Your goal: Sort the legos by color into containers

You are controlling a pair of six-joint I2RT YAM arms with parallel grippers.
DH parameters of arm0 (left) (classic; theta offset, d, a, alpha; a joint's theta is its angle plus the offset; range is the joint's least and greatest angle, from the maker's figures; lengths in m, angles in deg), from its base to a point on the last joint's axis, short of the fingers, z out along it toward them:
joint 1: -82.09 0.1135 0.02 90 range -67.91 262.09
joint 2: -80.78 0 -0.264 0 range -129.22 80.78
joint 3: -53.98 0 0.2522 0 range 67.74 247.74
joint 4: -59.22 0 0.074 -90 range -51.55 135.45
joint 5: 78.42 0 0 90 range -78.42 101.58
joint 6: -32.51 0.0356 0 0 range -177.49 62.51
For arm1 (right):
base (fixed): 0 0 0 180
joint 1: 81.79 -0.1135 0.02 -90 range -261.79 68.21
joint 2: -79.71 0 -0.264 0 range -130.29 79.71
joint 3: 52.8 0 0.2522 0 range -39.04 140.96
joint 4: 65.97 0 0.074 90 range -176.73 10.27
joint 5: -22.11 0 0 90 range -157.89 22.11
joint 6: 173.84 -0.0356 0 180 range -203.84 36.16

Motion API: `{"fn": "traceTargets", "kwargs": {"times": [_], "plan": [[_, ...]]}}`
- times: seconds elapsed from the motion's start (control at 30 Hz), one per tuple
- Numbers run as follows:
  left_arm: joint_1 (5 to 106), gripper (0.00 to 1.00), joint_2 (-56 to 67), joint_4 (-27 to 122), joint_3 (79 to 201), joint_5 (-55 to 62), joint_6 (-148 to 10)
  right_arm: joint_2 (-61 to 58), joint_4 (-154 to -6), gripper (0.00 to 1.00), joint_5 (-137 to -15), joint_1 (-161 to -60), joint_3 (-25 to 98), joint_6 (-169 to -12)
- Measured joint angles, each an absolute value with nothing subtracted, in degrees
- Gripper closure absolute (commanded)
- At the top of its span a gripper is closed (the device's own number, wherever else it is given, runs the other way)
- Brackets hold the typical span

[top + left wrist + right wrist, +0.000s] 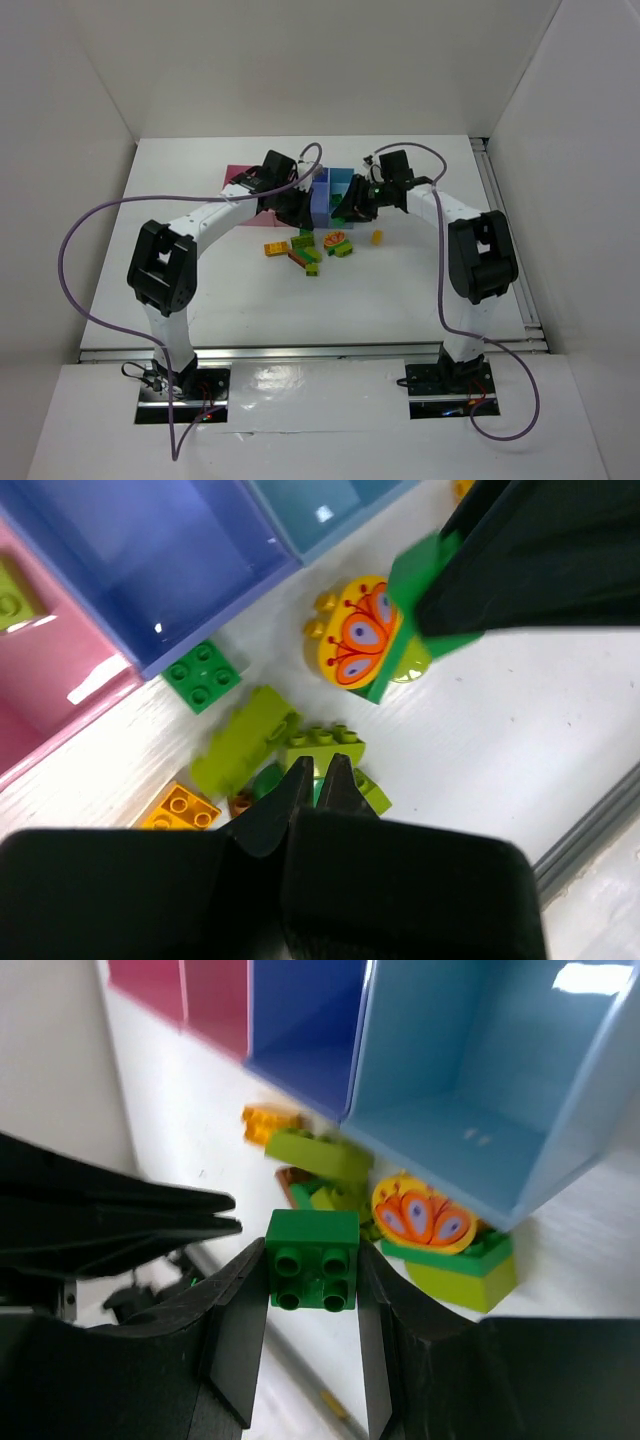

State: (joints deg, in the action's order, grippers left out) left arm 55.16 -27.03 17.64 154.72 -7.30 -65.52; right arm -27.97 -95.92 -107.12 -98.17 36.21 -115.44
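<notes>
I should move my right gripper outward over the inside of the light blue bin (485, 1075) to let go of the dark green lego (313, 1250), because a green one is already there.
My right gripper (313, 1265) is shut on a dark green two-by-two lego (313, 1250), held just in front of the light blue bin (480, 1090) of the containers (320, 195). My left gripper (320, 772) is shut and holds nothing. It hovers over a loose cluster of legos: a green one (203, 675), yellow-green ones (240, 752), an orange-yellow one (180, 808) and a round butterfly-print piece (358, 640). A yellow-green lego (12, 598) lies in a pink bin (60, 695). In the top view both grippers (295, 208) (352, 208) sit close together at the bins' front.
The blue-purple bin (150, 560) stands between the pink and light blue ones. A single orange-yellow brick (377, 237) lies apart, to the right of the cluster. White walls enclose the table (420, 290) on three sides, with a rail along its right edge.
</notes>
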Motion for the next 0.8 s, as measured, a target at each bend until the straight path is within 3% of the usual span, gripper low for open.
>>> {"fn": "traceTargets", "kwargs": {"times": [0.07,0.1,0.17,0.2,0.27,0.53,0.67,0.8], "plan": [[55.4,0.99,-27.0,17.4,154.7,-5.9,-66.8,-28.0,-98.0,0.86,-102.9,-98.2,39.3,-114.6],[55.5,0.86,-27.0,17.2,154.7,-5.2,-67.4,-28.0,-98.9,0.86,-100.2,-98.3,41.1,-114.2],[55.6,0.69,-27.0,16.6,154.7,-3.4,-68.7,-28.1,-100.6,0.86,-95.6,-98.4,44.7,-113.1],[55.7,0.52,-27.0,15.9,154.7,-2.2,-69.8,-28.5,-101.5,0.86,-93.0,-98.5,46.9,-112.6],[55.8,0.42,-27.0,14.9,154.7,0.0,-70.9,-30.0,-103.1,0.86,-88.4,-98.9,52.1,-111.3],[55.8,0.28,-28.8,12.4,154.7,5.7,-72.9,-39.2,-106.5,0.81,-78.9,-100.6,62.6,-108.3],[55.7,0.22,-30.4,12.0,154.7,6.2,-73.6,-42.8,-108.4,0.48,-77.1,-100.9,63.9,-107.7],[54.6,0.21,-31.0,12.0,154.7,6.8,-74.5,-43.7,-109.0,0.39,-76.6,-101.3,64.3,-106.9]]}}
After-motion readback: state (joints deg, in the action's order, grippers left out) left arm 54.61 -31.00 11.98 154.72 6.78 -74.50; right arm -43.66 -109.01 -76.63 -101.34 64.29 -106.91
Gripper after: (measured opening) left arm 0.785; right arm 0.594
